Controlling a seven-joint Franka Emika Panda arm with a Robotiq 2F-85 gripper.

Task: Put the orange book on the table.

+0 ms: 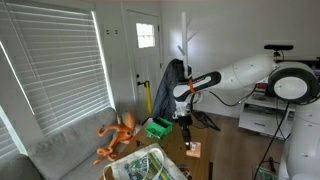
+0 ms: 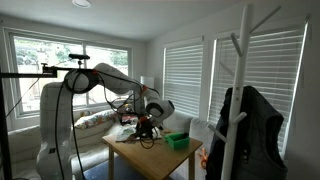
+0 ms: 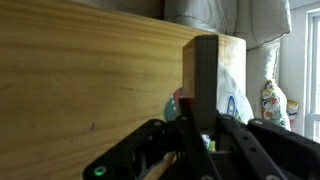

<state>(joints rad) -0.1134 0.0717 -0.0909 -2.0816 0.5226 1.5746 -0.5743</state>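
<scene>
The robot's gripper has to tilt and turn above the wooden table so that the thin book leans over.
In the wrist view my gripper is shut on a thin book, seen edge-on as a dark slab with an orange-red strip. It is held upright over the brown wooden table. In both exterior views the gripper hangs just above the table, next to the green box. The book is too small to make out in the exterior views.
A grey couch with an orange octopus toy is beside the table. A patterned bag lies near the table's end. A white coat rack with a dark jacket stands close by. Small items lie on the table.
</scene>
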